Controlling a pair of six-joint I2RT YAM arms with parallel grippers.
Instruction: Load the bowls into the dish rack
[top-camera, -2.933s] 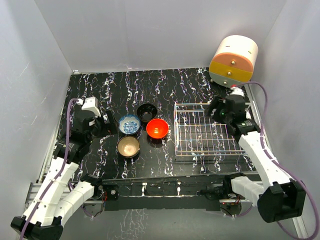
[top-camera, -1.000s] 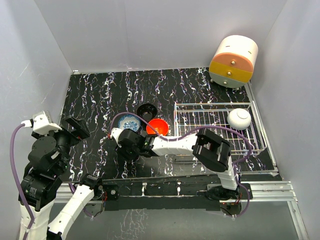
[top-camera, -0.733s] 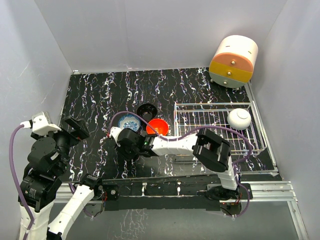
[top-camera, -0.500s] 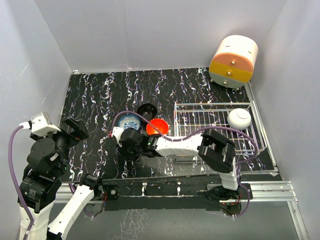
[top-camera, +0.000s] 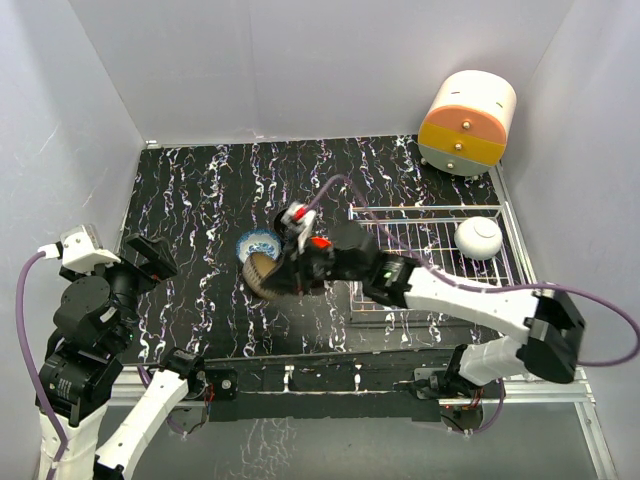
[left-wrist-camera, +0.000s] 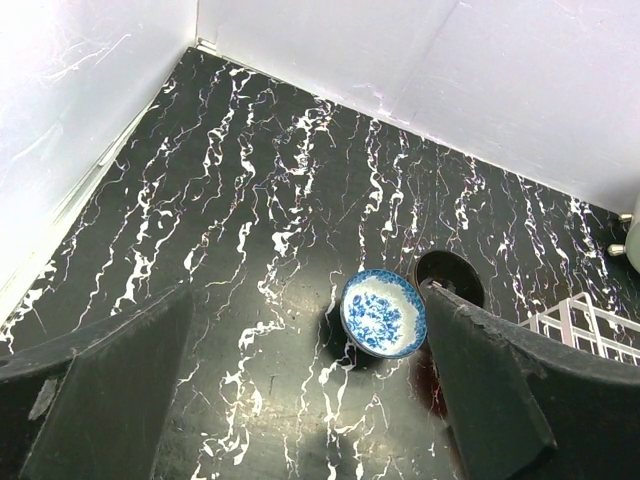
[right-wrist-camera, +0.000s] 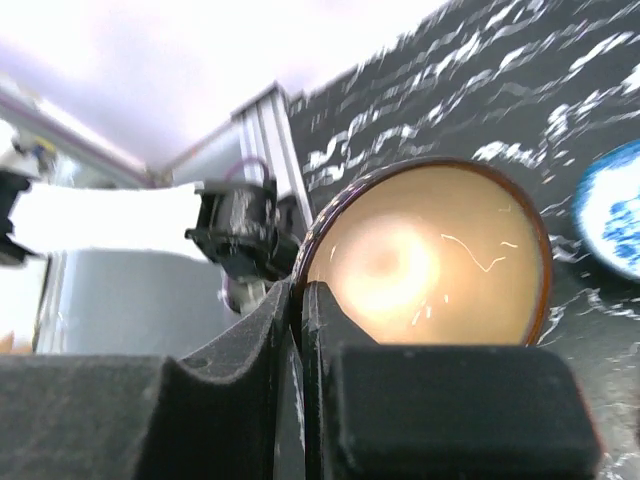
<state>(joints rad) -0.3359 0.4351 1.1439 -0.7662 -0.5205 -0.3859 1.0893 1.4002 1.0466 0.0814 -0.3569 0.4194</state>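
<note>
Right of my right gripper in the top view lie empty rack wires beside the white bowl, so next I swing over them, lower, overturn the tan-gold bowl and release.
My right gripper (top-camera: 278, 276) is shut on the rim of the tan-gold bowl (top-camera: 262, 272), which hangs tilted above the table; in the right wrist view the rim sits pinched between the jaws (right-wrist-camera: 300, 300) and the bowl (right-wrist-camera: 430, 260) takes up the middle of the frame. The blue-and-white bowl (top-camera: 254, 242) and the black bowl (top-camera: 289, 214) stand just behind it. The red bowl (top-camera: 319, 243) is mostly hidden under my right wrist. A white bowl (top-camera: 478, 238) lies upside down in the dish rack (top-camera: 430, 285). My left gripper (left-wrist-camera: 307, 292) is open and empty, held high at the left.
A round cream-and-orange drawer cabinet (top-camera: 467, 122) stands at the back right corner, behind the rack. Grey walls close in the table on three sides. My right arm stretches across the rack's near left corner. The left arm (top-camera: 95, 310) is drawn back by the left wall.
My right gripper has shut on the tan-gold bowl's rim and lifted it off the table, tilting it. The right arm has straightened and its elbow has swung right. The left arm has risen and moved left.
</note>
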